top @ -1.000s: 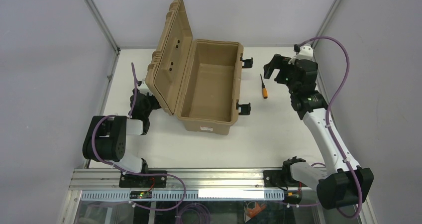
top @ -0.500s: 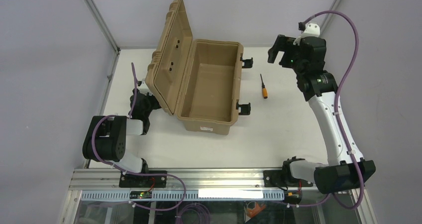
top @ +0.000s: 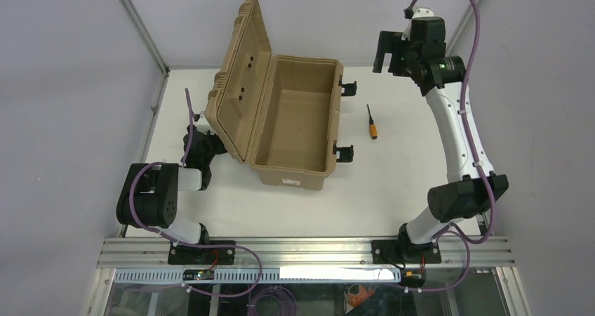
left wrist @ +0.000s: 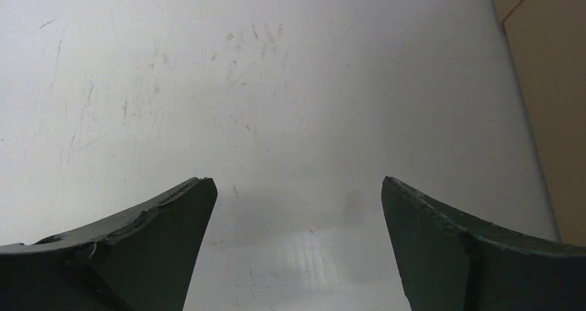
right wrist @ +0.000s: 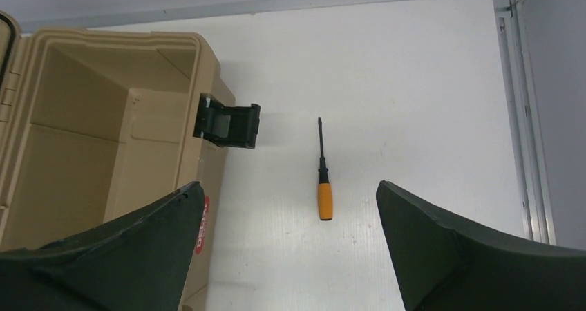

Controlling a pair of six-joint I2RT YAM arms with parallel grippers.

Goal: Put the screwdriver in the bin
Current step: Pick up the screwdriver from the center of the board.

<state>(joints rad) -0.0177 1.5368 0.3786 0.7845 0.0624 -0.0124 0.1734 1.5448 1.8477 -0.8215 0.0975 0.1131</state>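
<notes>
Since the screwdriver lies on bare tabletop well below my raised right gripper, I will bring the open jaws down astride its orange handle [top: 372, 130] [right wrist: 325, 201] and close them.
The screwdriver [top: 372, 123], with an orange handle and thin black shaft, lies on the white table to the right of the bin; it also shows in the right wrist view [right wrist: 323, 180]. The bin [top: 298, 168] is a tan case standing open, its ribbed lid raised on the left and its black latches [top: 344, 152] facing the screwdriver. It looks empty inside [right wrist: 83, 145]. My right gripper [top: 388, 50] is open and empty, raised high above the table's far right. My left gripper [left wrist: 297, 186] is open and empty, low over bare table left of the bin.
The left arm [top: 151, 196] sits folded beside the raised lid. A metal frame rail [top: 302, 249] runs along the near edge. The table's right edge and frame post [right wrist: 528, 117] lie to the right of the screwdriver.
My right arm has risen and swung toward the far edge, lifting the open gripper higher above the table. The screwdriver, bin and left arm have not moved.
</notes>
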